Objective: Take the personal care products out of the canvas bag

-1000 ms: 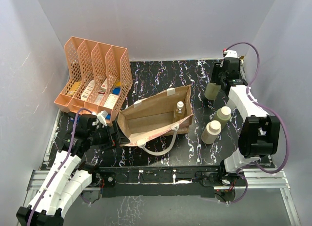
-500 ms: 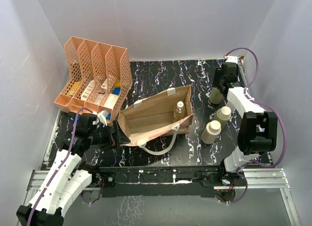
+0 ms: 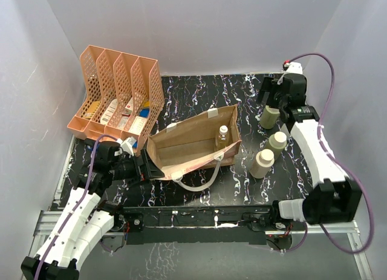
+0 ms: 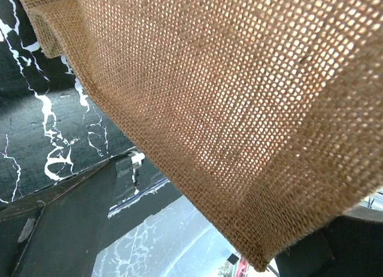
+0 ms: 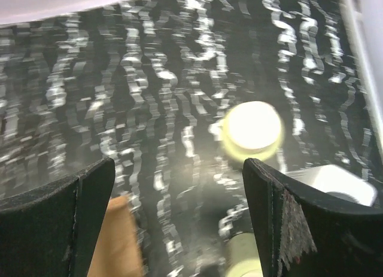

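Note:
The small clear bottle is the only one still standing in the bag, so my right gripper will next move back, to the left in the top view, and then down onto it.
The tan canvas bag (image 3: 193, 144) lies open in the middle of the black marbled table, a white handle loop trailing toward the near edge. One small clear bottle (image 3: 222, 136) with a white cap stands inside it at the right end. Three beige bottles stand to the right of the bag (image 3: 269, 117) (image 3: 277, 142) (image 3: 262, 163). My right gripper (image 3: 270, 98) hovers open just above the farthest one; its white cap (image 5: 251, 128) shows past the spread fingers (image 5: 60, 217), blurred. My left gripper (image 3: 145, 166) is open at the bag's left corner, where woven fabric (image 4: 227, 97) fills the left wrist view.
An orange mesh file rack (image 3: 115, 95) with small boxes and blue items stands at the back left, close to the bag's left end. Pale walls close in the table on three sides. The right arm reaches along the table's right side.
My right gripper opened and let go of the beige bottle, which now stands on the table at the back right. The right arm swung up. The left jaws spread a little wider.

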{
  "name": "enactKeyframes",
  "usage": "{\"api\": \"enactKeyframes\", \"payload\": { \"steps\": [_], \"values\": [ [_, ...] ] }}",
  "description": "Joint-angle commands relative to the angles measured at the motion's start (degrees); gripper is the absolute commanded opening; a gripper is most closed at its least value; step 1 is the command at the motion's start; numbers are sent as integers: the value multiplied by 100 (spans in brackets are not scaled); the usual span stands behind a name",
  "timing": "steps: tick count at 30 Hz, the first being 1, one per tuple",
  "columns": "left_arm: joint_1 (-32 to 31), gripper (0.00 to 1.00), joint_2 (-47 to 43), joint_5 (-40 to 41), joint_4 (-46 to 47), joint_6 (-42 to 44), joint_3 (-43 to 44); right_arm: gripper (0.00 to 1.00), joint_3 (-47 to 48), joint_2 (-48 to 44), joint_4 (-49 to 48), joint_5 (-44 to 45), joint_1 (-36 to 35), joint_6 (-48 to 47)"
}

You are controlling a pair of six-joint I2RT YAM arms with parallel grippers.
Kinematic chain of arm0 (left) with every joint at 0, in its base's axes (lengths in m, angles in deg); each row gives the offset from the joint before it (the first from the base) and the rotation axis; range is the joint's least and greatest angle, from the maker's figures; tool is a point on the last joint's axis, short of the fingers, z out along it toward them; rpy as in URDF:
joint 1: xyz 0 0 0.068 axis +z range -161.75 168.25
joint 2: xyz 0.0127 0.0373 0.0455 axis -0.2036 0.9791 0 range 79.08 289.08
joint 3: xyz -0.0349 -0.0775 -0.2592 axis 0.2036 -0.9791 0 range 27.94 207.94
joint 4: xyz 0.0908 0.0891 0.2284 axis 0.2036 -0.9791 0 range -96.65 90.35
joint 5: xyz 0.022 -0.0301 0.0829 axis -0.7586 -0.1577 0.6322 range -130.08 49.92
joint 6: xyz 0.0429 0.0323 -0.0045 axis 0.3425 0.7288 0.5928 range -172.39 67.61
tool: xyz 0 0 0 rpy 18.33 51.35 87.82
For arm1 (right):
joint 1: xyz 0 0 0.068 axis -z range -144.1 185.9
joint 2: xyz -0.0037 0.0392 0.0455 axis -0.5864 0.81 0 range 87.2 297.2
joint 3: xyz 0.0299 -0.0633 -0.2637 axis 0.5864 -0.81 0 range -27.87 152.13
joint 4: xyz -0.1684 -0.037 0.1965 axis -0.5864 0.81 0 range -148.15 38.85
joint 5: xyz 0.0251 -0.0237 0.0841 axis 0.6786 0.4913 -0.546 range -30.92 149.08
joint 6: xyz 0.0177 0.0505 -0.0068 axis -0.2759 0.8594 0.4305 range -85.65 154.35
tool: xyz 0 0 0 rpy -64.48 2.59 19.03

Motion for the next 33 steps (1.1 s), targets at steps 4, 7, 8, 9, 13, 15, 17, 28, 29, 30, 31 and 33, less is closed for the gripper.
{"api": "enactKeyframes", "payload": {
  "steps": [4,7,8,9,13,15,17,28,29,30,31,33],
  "values": [
    [9,97,72,-321,46,19,-36,90,496,-1393,843,-902,-1512,633],
    [9,97,71,-276,14,42,-47,88,835,-1346,1149,-1237,-2008,773],
    [1,97,76,-256,2,48,-62,88,925,-1315,1219,-1276,-2238,819],
    [2,97,78,-234,-19,56,-63,87,985,-1294,1243,-1310,-2531,867],
    [0,97,78,-116,-53,64,-34,86,1165,-1219,1274,-913,-3739,1087],
    [0,97,76,-101,-39,36,-17,86,1211,-1071,1455,-761,-4106,1150],
    [-2,97,84,-110,-45,38,18,86,1147,-951,1718,-404,-4368,1204],
    [4,97,173,-437,26,-1,-120,89,313,-1157,2396,1252,-4452,1525],
    [0,97,160,-444,23,-3,-142,89,233,-1152,2447,1386,-4452,1573],
    [1,97,139,-430,25,5,-140,89,152,-1135,2503,1536,-4451,1624],
    [3,97,124,-414,19,9,-127,89,64,-1115,2557,1698,-4453,1685],
    [5,97,122,-422,29,13,-147,89,-78,-1053,2694,2088,-4454,1819]
  ]
}}
